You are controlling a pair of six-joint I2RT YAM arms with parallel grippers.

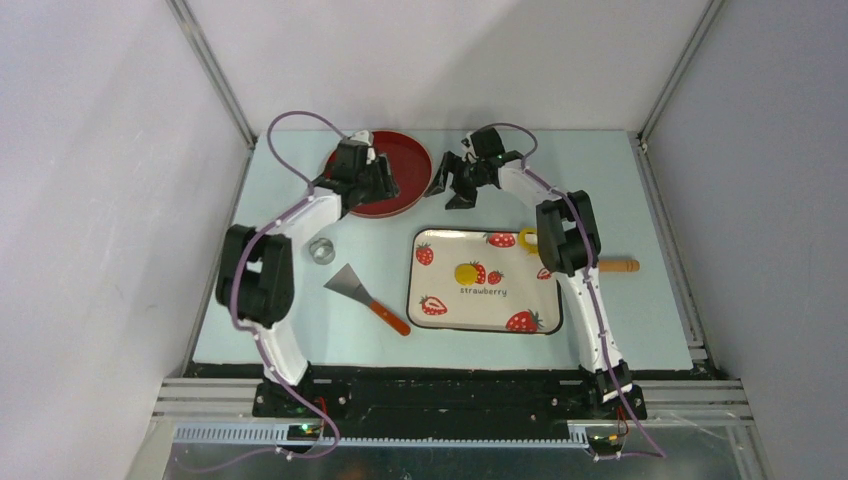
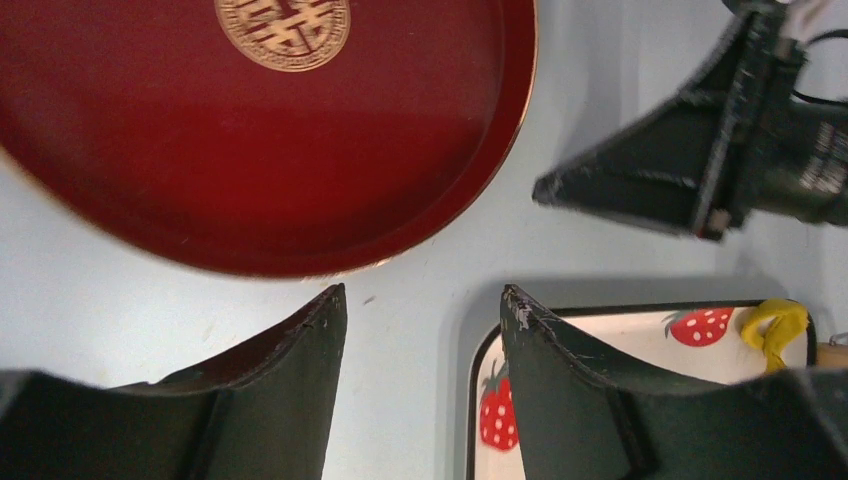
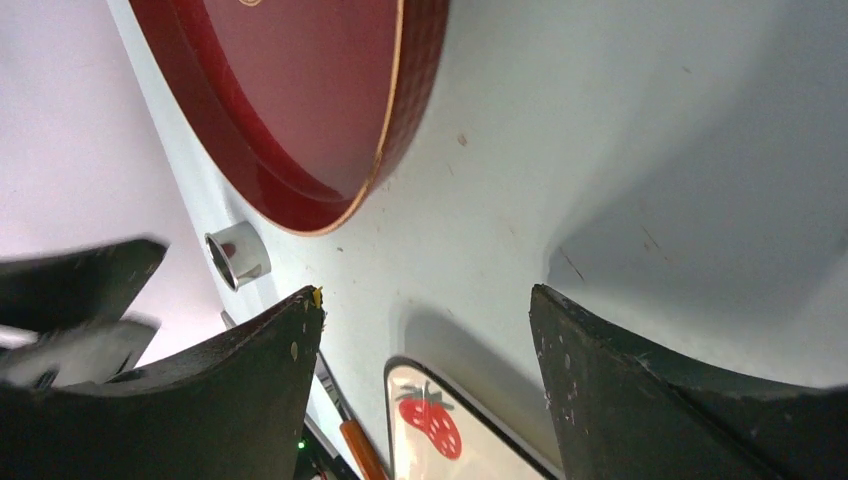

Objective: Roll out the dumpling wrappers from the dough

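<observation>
My right gripper should move outward until its open fingers are on either side of the red plate's nearby rim, because that rim is close beside the fingers and just outward of them.
A round yellow dumpling wrapper lies flat in the middle of the strawberry-print tray. A yellow ring-shaped scrap of dough sits at the tray's far edge; it also shows in the left wrist view. My left gripper is open and empty over the near right rim of the red plate; in its own view the gripper hangs over bare table. My right gripper is open and empty just right of the plate, beyond the tray; its own view shows nothing between the jaws.
A metal ring cutter stands left of the tray. A scraper with an orange handle lies near it. The wooden roller pokes out right of the tray behind the right arm. White walls close in the table.
</observation>
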